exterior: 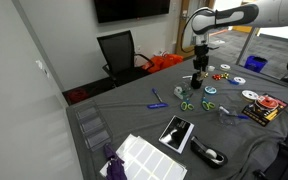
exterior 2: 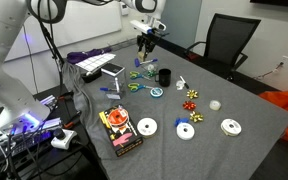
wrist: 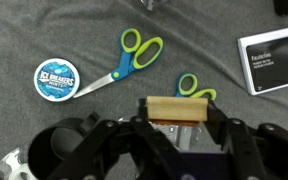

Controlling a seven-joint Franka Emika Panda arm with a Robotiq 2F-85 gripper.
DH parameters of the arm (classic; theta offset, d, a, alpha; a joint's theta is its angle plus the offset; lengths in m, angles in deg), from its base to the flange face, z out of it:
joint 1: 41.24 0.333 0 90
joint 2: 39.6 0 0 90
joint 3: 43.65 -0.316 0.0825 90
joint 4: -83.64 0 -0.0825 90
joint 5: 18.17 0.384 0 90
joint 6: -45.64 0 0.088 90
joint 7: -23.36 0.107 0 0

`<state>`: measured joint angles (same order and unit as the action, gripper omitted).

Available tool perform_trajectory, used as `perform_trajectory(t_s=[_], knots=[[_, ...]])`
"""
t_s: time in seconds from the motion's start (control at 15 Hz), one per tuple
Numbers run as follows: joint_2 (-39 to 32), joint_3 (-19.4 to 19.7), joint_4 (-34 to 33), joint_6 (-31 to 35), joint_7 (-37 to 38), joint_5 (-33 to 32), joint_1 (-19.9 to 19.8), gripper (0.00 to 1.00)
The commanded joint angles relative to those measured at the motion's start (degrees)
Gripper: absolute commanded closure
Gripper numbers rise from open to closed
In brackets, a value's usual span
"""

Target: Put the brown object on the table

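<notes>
My gripper will carry the block past the blue round tin and then down onto the bare cloth between the tin and the discs, because that patch is clear.
My gripper (wrist: 177, 115) is shut on the brown object (wrist: 177, 107), a tan rectangular block held flat between the two fingers. It hangs above the table (wrist: 34, 25), which is draped in dark grey cloth. Below it lie small green scissors (wrist: 197, 88). In both exterior views the gripper (exterior: 198, 62) (exterior 2: 147, 42) hovers above the table (exterior: 134, 112) (exterior 2: 259, 110), near a black cup (exterior: 195, 82) (exterior 2: 164, 76). The block can be made out between the fingers in those views.
Larger green-handled scissors (wrist: 134, 55), a blue round tin (wrist: 56, 78), the black cup (wrist: 56, 150) and a black-and-white ink pad (wrist: 274, 58) lie below. Discs (exterior 2: 186, 131), gift bows (exterior 2: 192, 97) and a colourful box (exterior 2: 119, 130) sit farther off. A black chair (exterior: 119, 50) stands behind the table.
</notes>
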<state>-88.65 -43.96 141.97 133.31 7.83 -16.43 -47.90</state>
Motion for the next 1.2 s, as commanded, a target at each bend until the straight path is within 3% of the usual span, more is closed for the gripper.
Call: perform_trajectory(t_s=[0.0,0.53,1.13], knots=[[3.28,0.79,6.98,1.7,-8.03,-3.84,-1.28,0.68],[5.4,1.8,20.49,16.29,-18.54,-14.2,-3.91,0.68],[9.78,2.02,34.03,32.53,-25.35,-15.66,-7.55,0.68]])
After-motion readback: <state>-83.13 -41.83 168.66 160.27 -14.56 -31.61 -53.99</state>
